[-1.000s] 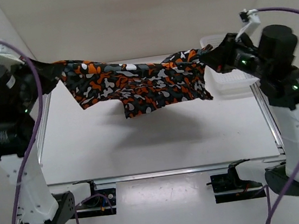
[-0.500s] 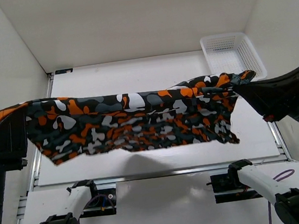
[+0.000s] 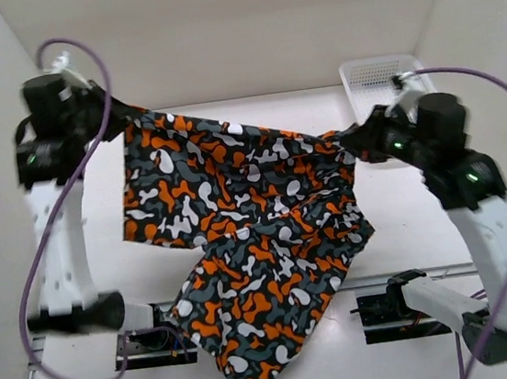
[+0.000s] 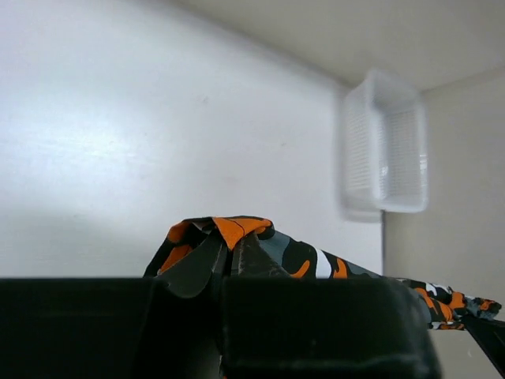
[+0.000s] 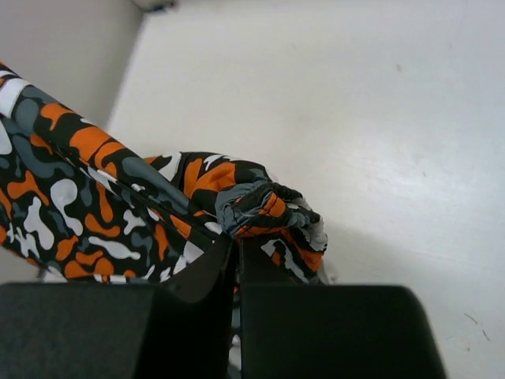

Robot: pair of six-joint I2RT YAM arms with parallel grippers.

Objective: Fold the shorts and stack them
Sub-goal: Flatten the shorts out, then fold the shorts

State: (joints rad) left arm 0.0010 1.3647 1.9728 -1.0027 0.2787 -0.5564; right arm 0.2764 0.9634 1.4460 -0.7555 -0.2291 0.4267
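My left gripper will next bring its corner of the shorts back down toward the near bar, over the table point(image 3: 157, 271), because the shorts are still hanging in the air.
The shorts point(image 3: 239, 219), printed in orange, white, grey and black blotches, hang in the air between both arms and droop toward the near edge. My left gripper point(image 3: 124, 113) is shut on one upper corner at the back left; the left wrist view shows that pinched corner of the shorts point(image 4: 229, 233) at my left gripper point(image 4: 230, 257). My right gripper point(image 3: 349, 141) is shut on the other corner at the right. In the right wrist view a bunched hem of the shorts point(image 5: 260, 205) sits in my right gripper point(image 5: 237, 245).
A white mesh basket point(image 3: 379, 77) stands at the back right corner of the white table point(image 3: 254, 115); the basket point(image 4: 387, 150) also shows in the left wrist view. White walls close in the back and both sides. Arm mounts sit along the near rail point(image 3: 379, 303).
Both arms have swung up and back again. The shorts, stretched flat and wide half a second ago, now hang slanted with one leg dropping toward the near edge.
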